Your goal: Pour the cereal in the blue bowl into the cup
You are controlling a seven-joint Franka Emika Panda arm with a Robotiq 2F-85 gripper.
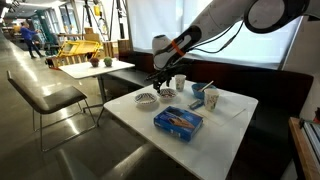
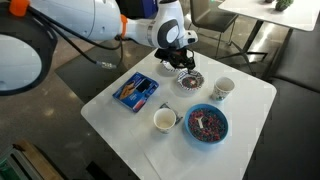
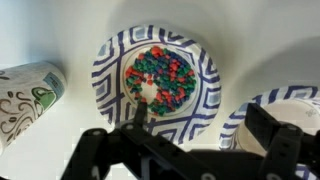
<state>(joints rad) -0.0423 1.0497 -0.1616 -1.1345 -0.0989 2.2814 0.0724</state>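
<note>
Next, my open gripper lowers until its fingers straddle the near rim of the cereal-filled patterned bowl (image 3: 203,128), since that rim is below, between the spread fingers.
The blue bowl (image 2: 208,125), full of coloured cereal, stands near the table's back edge; it also shows in an exterior view (image 1: 197,92). A paper cup (image 2: 223,88) stands behind it, and shows at the left of the wrist view (image 3: 30,100). My gripper (image 2: 183,62) is open and empty. It hovers over a whitish bowl with a dark blue pattern (image 3: 155,80) that also holds cereal. That bowl shows in both exterior views (image 2: 190,80) (image 1: 147,98). My fingers (image 3: 200,115) frame the bowl's near rim. The gripper is apart from the blue bowl.
A flat blue box (image 2: 135,92) lies on the white table (image 2: 250,120). A white cup (image 2: 165,120) stands next to the blue bowl. Another patterned rim (image 3: 270,110) shows at the wrist view's right. Chairs and another table (image 1: 95,68) stand beyond.
</note>
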